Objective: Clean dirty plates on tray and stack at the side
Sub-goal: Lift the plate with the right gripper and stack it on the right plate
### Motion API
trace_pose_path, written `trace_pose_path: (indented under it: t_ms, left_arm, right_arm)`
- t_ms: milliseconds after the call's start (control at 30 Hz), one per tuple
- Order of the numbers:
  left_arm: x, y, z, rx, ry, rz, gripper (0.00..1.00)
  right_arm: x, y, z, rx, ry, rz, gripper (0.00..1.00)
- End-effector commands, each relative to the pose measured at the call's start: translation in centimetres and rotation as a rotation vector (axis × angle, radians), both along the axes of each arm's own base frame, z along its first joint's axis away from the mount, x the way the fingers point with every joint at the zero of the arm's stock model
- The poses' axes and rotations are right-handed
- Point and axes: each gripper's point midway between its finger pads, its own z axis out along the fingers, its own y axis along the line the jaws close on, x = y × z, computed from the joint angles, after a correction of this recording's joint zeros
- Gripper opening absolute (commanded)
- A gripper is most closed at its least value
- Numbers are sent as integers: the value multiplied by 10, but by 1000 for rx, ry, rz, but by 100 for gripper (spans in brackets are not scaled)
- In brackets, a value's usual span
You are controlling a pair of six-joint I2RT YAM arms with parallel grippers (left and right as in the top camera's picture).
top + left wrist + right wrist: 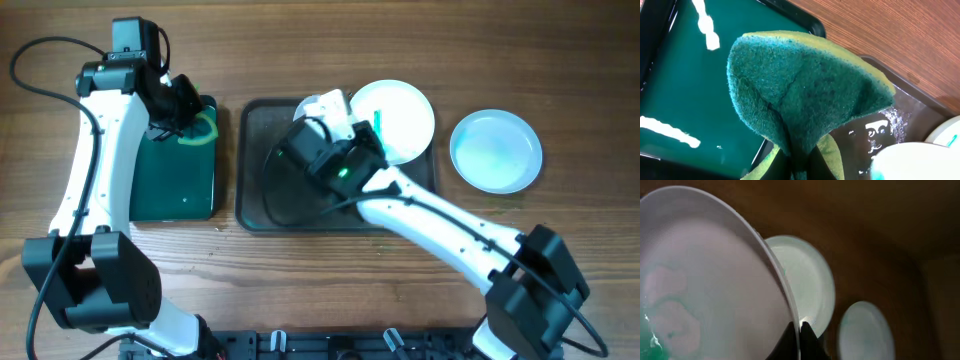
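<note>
My right gripper should turn the tilted plate level, move past the tray's other plate and down over the table plate (866, 332), since that one starts the side stack.
My right gripper (799, 330) is shut on the rim of a white plate (700, 280) with a teal smear, holding it tilted up over the dark grey tray (260, 200). From overhead this plate (328, 106) shows just above the gripper (338, 135). A second white plate (400, 115) lies on the tray's far right part. A third plate (495, 150) lies on the table right of the tray. My left gripper (190, 112) is shut on a green and yellow sponge (805, 85) and holds it over the right part of the smaller green tray.
A smaller green tray (175, 170) lies left of the dark tray, and its surface also shows in the left wrist view (680, 90). The right arm stretches across the dark tray's front right. Bare wood table lies behind and right of the trays.
</note>
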Motion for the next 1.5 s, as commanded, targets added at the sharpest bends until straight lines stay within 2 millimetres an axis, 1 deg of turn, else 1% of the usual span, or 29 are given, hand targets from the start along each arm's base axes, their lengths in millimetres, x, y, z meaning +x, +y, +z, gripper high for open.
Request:
trace_pose_path:
  t_ms: [0, 33, 100, 200, 300, 433, 500, 533, 600, 633, 667, 700, 733, 767, 800, 833, 867, 900, 933, 1000, 1033, 1133, 1200, 1233, 1300, 1367, 1433, 1467]
  left_arm:
    - [1, 0, 2, 1, -8, -21, 4]
    - [1, 0, 2, 1, -6, -21, 4]
    - [0, 0, 2, 0, -3, -21, 4]
    - [-1, 0, 2, 1, -1, -21, 4]
    - [-1, 0, 2, 0, 0, -21, 4]
    - [-2, 0, 2, 0, 3, -21, 4]
    - [-3, 0, 1, 0, 10, -22, 4]
    - [-4, 0, 1, -1, 13, -21, 4]
    - [-5, 0, 1, -1, 17, -21, 4]
    - [-7, 0, 0, -1, 24, -21, 4]
    - [-8, 0, 0, -2, 30, -22, 4]
    - [-10, -1, -1, -1, 40, -25, 4]
    - [-11, -1, -1, -1, 43, -25, 4]
    - [-12, -1, -1, -2, 47, -25, 4]
    - [-12, -1, -2, -2, 48, -25, 4]
    - [-13, -1, -2, -2, 50, -25, 4]
    - [-13, -1, -2, -3, 50, -26, 4]
    - [-13, -3, -2, -2, 50, -30, 4]
    - [-12, -6, -2, -2, 48, -40, 4]
    - [-11, -13, -1, -1, 42, -58, 4]
    - [-10, -17, -1, 0, 37, -69, 4]
    - [-7, -26, 0, 0, 24, -91, 4]
    - [-7, -31, 0, 1, 23, -102, 4]
    - [-7, -33, 0, 1, 23, -107, 4]
    - [-7, -37, 1, 1, 19, -117, 4]
    - [-6, -37, 1, 1, 15, -118, 4]
    - [-6, -37, 1, 1, 15, -119, 4]
    - [-6, -37, 1, 1, 16, -119, 4]
  right_arm:
    - [-7, -5, 73, -229, -272, -58, 4]
    - [-12, 2, 87, -266, -330, -64, 4]
    - [-17, 14, 108, -318, -394, -70, 4]
    - [-19, 25, 129, -345, -429, -81, 4]
    - [-17, 29, 137, -312, -450, -88, 4]
    - [-16, 31, 137, -286, -458, -85, 4]
    - [-11, 41, 131, -233, -451, -29, 4]
    - [-8, 49, 123, -200, -427, 28, 4]
    - [-7, 64, 93, -123, -331, 142, 4]
    - [-7, 67, 70, -59, -243, 189, 4]
    - [-7, 67, 54, 10, -177, 201, 4]
    - [-6, 66, 36, 148, -77, 205, 4]
    - [-5, 64, 31, 231, -22, 210, 4]
    - [-2, 57, 29, 360, 57, 213, 4]
    - [2, 49, 31, 463, 123, 226, 4]
    - [8, 34, 35, 555, 180, 232, 4]
    - [13, 17, 38, 642, 226, 225, 4]
    - [20, -6, 40, 721, 260, 182, 4]
    - [28, -40, 35, 794, 285, 81, 4]
    - [35, -96, 23, 855, 305, -96, 4]
    - [35, -141, 12, 878, 305, -238, 4]
    - [26, -221, -10, 898, 286, -461, 4]
    - [13, -272, -31, 900, 263, -609, 4]
    - [3, -296, -43, 893, 250, -685, 4]
    - [-19, -332, -66, 853, 230, -823, 5]
    - [-37, -354, -83, 789, 203, -935, 4]
    - [-39, -356, -96, 776, 186, -938, 4]
    - [-39, -356, -101, 777, 181, -936, 11]
